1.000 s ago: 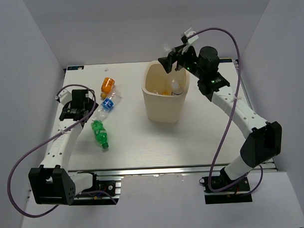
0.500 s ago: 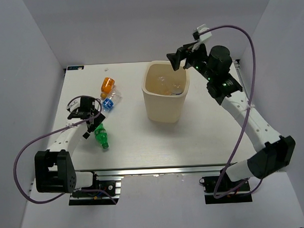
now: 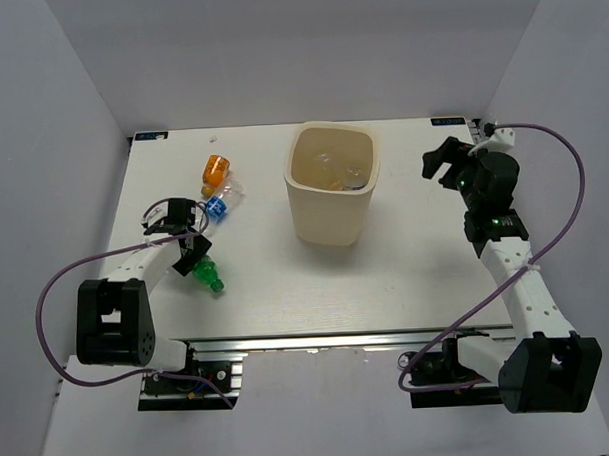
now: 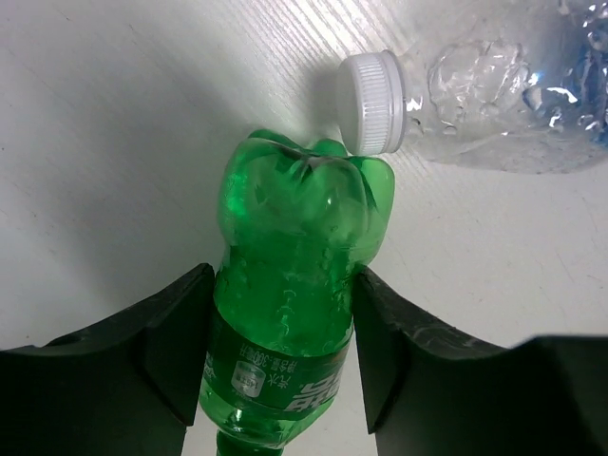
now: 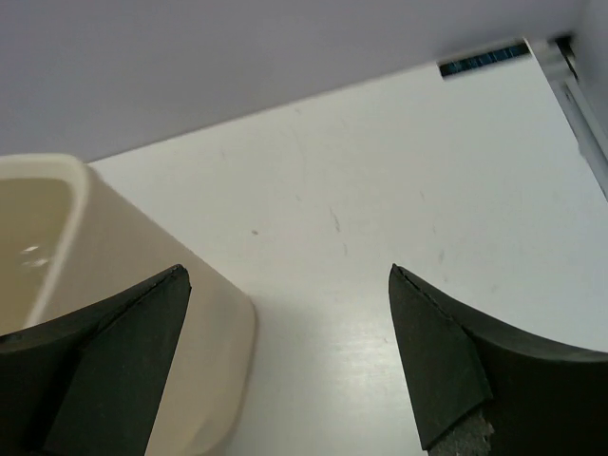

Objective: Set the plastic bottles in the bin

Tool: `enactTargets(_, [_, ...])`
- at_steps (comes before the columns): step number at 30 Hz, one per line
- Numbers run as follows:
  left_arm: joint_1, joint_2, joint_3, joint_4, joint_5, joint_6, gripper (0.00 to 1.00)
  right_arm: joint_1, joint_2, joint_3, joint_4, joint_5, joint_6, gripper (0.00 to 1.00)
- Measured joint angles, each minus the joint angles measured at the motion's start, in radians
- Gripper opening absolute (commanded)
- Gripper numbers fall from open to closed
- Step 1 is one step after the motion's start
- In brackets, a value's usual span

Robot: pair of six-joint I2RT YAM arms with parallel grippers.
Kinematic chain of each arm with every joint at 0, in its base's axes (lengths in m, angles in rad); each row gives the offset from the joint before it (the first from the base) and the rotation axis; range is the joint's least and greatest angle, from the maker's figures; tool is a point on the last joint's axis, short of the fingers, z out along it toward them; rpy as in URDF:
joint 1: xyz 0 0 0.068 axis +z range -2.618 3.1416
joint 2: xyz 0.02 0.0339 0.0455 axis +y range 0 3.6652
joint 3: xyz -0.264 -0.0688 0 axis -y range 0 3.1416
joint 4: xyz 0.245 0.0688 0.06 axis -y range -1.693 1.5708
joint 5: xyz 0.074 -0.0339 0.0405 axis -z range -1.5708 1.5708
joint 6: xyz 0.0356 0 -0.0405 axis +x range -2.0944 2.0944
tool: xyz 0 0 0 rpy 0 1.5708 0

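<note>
My left gripper moves up and outward next, then across over the bin's opening (image 3: pixel 331 159) to release the green bottle, since the bin's sides rise above the table.
A green plastic bottle (image 4: pixel 294 285) lies on the table, and my left gripper (image 4: pixel 283 356) is shut on its body, both fingers pressing its sides; from above it shows at the left (image 3: pixel 206 272) under the gripper (image 3: pixel 190 254). A clear bottle with a white cap (image 4: pixel 494 90) touches the green bottle's base; its blue label shows from above (image 3: pixel 220 205). An orange bottle (image 3: pixel 214 170) lies further back. The cream bin (image 3: pixel 333 183) stands mid-table with bottles inside. My right gripper (image 5: pixel 290 356) hangs open and empty to the right of the bin (image 5: pixel 114 313).
The white table (image 3: pixel 406 254) ends at a metal rail along the near edge. Grey walls enclose the left, back and right sides. Purple cables loop beside both arms.
My left gripper came down over the green bottle and shut on it. My right arm pulled back from above the bin to the right side, still open.
</note>
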Motion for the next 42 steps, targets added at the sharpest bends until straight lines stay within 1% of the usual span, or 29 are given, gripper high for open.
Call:
enactTargets(4, [0.000, -0.004, 0.006, -0.027, -0.014, -0.003, 0.31, -0.077, -0.001, -0.058, -0.045, 0.001, 0.058, 0.89])
enactTargets(6, [0.000, -0.024, 0.012, -0.064, -0.025, -0.004, 0.30, -0.105, -0.001, -0.061, -0.055, 0.005, 0.082, 0.89])
enactTargets(9, [0.000, -0.107, 0.043, -0.111, -0.039, 0.000, 0.20, -0.127, -0.004, -0.075, -0.051, 0.003, 0.106, 0.89])
enactTargets(11, [0.000, -0.181, 0.086, -0.107, -0.050, 0.010, 0.16, -0.134, -0.003, -0.087, -0.051, 0.002, 0.114, 0.89])
enactTargets(15, [0.000, -0.304, 0.212, -0.002, -0.040, 0.050, 0.15, -0.141, -0.001, -0.093, -0.057, 0.000, 0.123, 0.89])
enactTargets(18, [-0.001, -0.319, 0.303, 0.131, 0.034, 0.077, 0.13, -0.142, -0.002, -0.093, -0.057, -0.001, 0.124, 0.89])
enactTargets(20, [-0.015, -0.291, 0.365, 0.218, 0.104, 0.093, 0.12, -0.143, -0.003, -0.093, -0.057, -0.001, 0.124, 0.89])
enactTargets(21, [-0.042, -0.263, 0.408, 0.250, 0.126, 0.108, 0.12, -0.144, -0.006, -0.093, -0.057, 0.000, 0.124, 0.89])
enactTargets(24, [-0.192, -0.142, 0.570, 0.302, 0.127, 0.193, 0.18, -0.148, -0.020, -0.102, -0.057, 0.000, 0.122, 0.89])
enactTargets(26, [-0.292, -0.057, 0.676, 0.338, 0.148, 0.244, 0.18, -0.149, -0.031, -0.107, -0.060, 0.002, 0.118, 0.89])
enactTargets(28, [-0.360, 0.010, 0.751, 0.372, 0.207, 0.274, 0.19, -0.149, -0.040, -0.107, -0.061, 0.009, 0.111, 0.89])
enactTargets(30, [-0.400, 0.064, 0.809, 0.389, 0.261, 0.302, 0.19, -0.149, -0.048, -0.107, -0.061, 0.015, 0.106, 0.89])
enactTargets(33, [-0.455, 0.149, 0.898, 0.396, 0.307, 0.347, 0.23, -0.150, -0.054, -0.107, -0.061, 0.019, 0.101, 0.89])
enactTargets(35, [-0.489, 0.206, 0.945, 0.401, 0.333, 0.375, 0.32, -0.151, -0.054, -0.107, -0.062, 0.023, 0.098, 0.89])
enactTargets(36, [-0.505, 0.231, 0.966, 0.396, 0.345, 0.390, 0.43, -0.153, -0.054, -0.107, -0.064, 0.024, 0.097, 0.89])
enactTargets(37, [-0.520, 0.261, 0.991, 0.385, 0.357, 0.406, 0.73, -0.153, -0.054, -0.107, -0.065, 0.027, 0.096, 0.89])
enactTargets(39, [-0.542, 0.299, 1.019, 0.357, 0.381, 0.442, 0.94, -0.154, -0.054, -0.107, -0.072, 0.031, 0.092, 0.89])
enactTargets(40, [-0.551, 0.312, 1.030, 0.341, 0.391, 0.459, 0.98, -0.154, -0.054, -0.107, -0.076, 0.033, 0.091, 0.89])
enactTargets(42, [-0.559, 0.323, 1.044, 0.301, 0.403, 0.488, 0.98, -0.154, -0.054, -0.107, -0.080, 0.034, 0.089, 0.89])
